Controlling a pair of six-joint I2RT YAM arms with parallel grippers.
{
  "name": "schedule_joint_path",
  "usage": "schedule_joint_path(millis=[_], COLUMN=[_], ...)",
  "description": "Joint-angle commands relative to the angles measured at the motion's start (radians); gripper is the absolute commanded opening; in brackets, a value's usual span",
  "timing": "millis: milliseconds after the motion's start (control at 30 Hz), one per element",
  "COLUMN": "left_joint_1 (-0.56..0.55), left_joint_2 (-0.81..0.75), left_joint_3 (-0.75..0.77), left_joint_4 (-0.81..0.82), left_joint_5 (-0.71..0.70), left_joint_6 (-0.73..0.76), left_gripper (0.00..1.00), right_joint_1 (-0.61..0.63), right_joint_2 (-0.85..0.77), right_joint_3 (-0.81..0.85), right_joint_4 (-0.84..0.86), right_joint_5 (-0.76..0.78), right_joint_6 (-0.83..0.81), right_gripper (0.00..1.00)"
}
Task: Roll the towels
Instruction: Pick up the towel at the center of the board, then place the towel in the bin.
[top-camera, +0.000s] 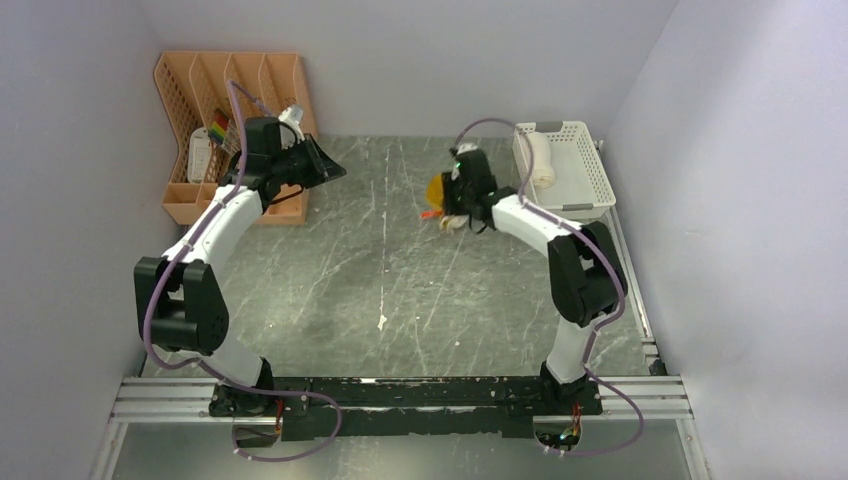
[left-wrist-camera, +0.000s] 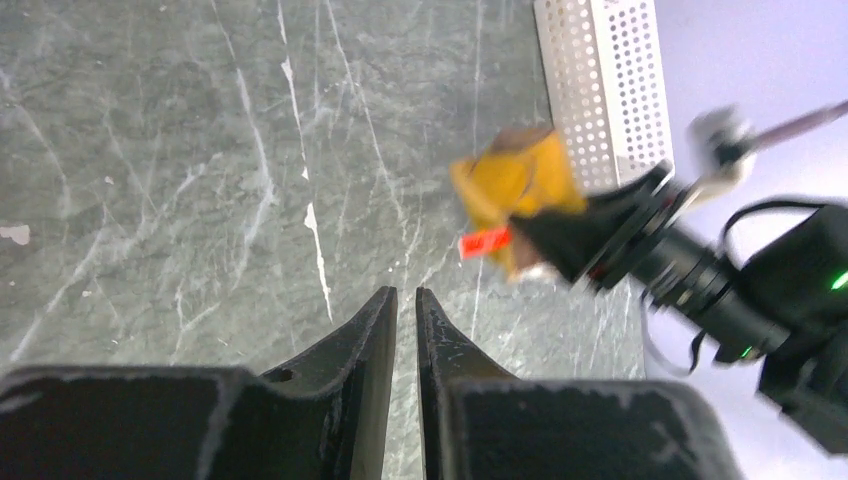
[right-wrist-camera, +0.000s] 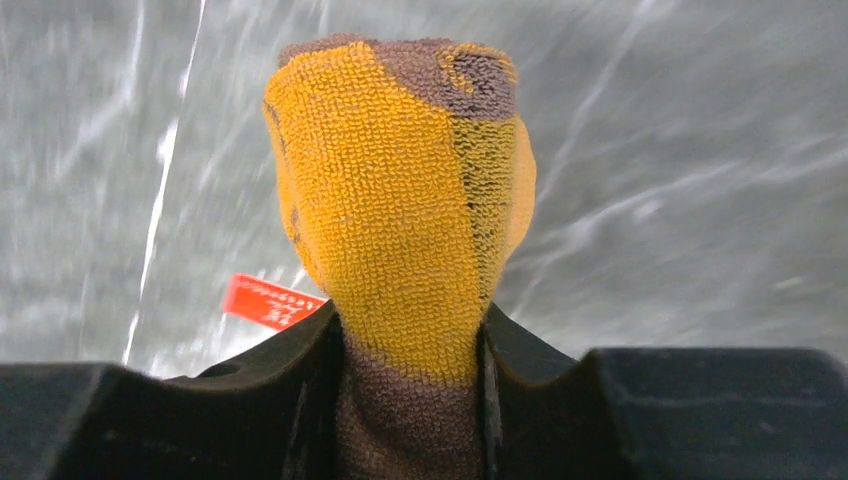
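Observation:
The right gripper swings outward and to the right in the top view over the basket's empty side (top-camera: 576, 160) next, because the cream-white towel fills only the other.
My right gripper (top-camera: 447, 200) is shut on a rolled mustard-yellow towel (right-wrist-camera: 400, 200) with brown bands and a red tag (right-wrist-camera: 268, 300), held above the table left of the white basket (top-camera: 590, 175). The towel also shows in the top view (top-camera: 437, 190) and the left wrist view (left-wrist-camera: 520, 185). A rolled cream-white towel (top-camera: 541, 158) lies in the basket. My left gripper (top-camera: 330, 165) is empty with its jaws nearly together, raised at the back left; it also shows in the left wrist view (left-wrist-camera: 405, 300).
An orange slotted organiser (top-camera: 215, 130) with small items stands in the back left corner, close behind my left gripper. The white basket (left-wrist-camera: 610, 90) sits against the right wall. Walls close in the table on three sides.

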Motion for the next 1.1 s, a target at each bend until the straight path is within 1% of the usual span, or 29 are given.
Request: schedule_joint_path(millis=[0,133,233,333,433,533,633,767,1067], left_joint_1=[0.003,0.025,0.045,0.065,0.08,0.09,0.092,0.093,0.093], left_joint_2=[-0.014,-0.027,-0.027,-0.021,-0.016,-0.003,0.014,0.038,0.081], left_joint_3=[-0.026,-0.036,-0.012,0.015,0.03,0.04,0.061,0.097,0.11], left_joint_4=[-0.063,-0.086,-0.117,-0.147,-0.157,-0.162,-0.178,-0.21,-0.202], left_joint_5=[0.041,0.076,0.097,0.118,0.143,0.164,0.176,0.172,0.181], left_joint_6=[0.032,0.063,0.096,0.124,0.136,0.136,0.138,0.153,0.137], left_gripper=[0.24,0.24,0.24,0.24,0.24,0.24,0.24,0.24,0.24], right_joint_1=[-0.137,-0.268,-0.372,-0.45,-0.503,-0.552,-0.589,-0.601,-0.614], right_joint_2=[-0.025,-0.001,0.035,0.082,0.14,0.18,0.254,0.328,0.381], right_joint_3=[0.188,0.333,0.443,0.53,0.574,0.563,0.556,0.581,0.618], right_joint_4=[-0.03,-0.07,-0.096,-0.093,-0.047,0.033,0.111,0.184,0.307], right_joint_5=[0.076,0.106,0.118,0.148,0.198,0.222,0.238,0.304,0.386], right_joint_6=[-0.102,-0.154,-0.173,-0.213,-0.287,-0.371,-0.428,-0.533,-0.684], right_gripper=[0.32,0.31,0.29,0.28,0.27,0.28,0.28,0.27,0.26])
